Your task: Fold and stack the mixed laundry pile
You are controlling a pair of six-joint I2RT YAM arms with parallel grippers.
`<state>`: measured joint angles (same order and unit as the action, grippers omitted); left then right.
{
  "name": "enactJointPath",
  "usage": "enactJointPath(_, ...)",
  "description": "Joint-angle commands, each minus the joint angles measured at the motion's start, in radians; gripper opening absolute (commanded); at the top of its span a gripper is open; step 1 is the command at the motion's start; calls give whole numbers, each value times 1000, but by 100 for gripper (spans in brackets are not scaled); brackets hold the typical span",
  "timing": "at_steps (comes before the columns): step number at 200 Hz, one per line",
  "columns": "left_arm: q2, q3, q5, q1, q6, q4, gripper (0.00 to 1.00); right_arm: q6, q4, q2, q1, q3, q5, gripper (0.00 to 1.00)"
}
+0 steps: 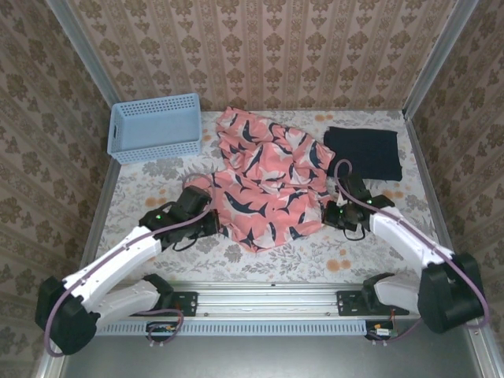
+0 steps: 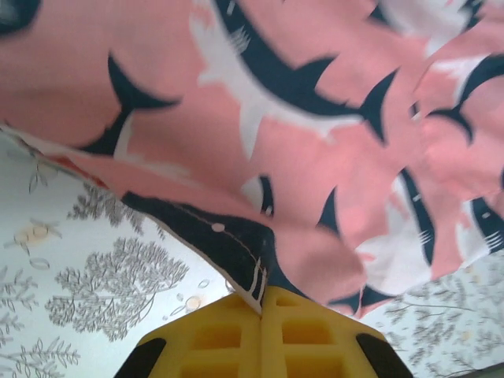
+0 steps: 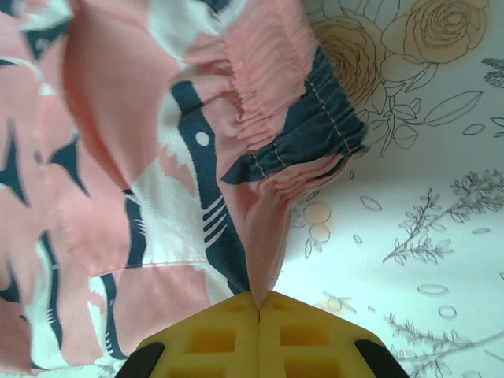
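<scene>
The hem will go up and away from my base in my left gripper next. My left gripper will then release it by the pink garment's far corner.
A coral-pink garment with navy and white print lies crumpled across the middle of the table. A dark navy garment rests flat at the back right, its left edge under the pink cloth. My left gripper is at the pink garment's near left edge, shut on a hem that runs into its yellow jaws. My right gripper is at the near right edge, shut on a pinch of pink cloth just below the elastic waistband.
A light blue perforated basket stands at the back left. The floral tablecloth is bare in front of the garments. Patterned walls enclose the table on three sides.
</scene>
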<state>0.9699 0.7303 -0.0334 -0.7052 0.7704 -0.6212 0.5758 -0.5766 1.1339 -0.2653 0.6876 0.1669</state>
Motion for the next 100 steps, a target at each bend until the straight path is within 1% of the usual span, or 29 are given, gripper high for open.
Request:
enactJointPath(1,-28,47,30,-2,-75,-60,0,11,-135,-110,-3,-9,-41,0)
enactJointPath(29,-31,165,68,-12,-139,-114,0,27,-253,-213,-7,38,-13,0)
enactJointPath(55,-73,262,121,-17,-173,-147,0,40,-376,-300,-9,66,47,0)
enactJointPath(81,-118,370,210,-34,-216,-178,0,32,-488,-342,-9,111,100,0)
enactJointPath(100,-92,458,214,-39,-245,-201,0,26,-517,-350,-7,158,110,0)
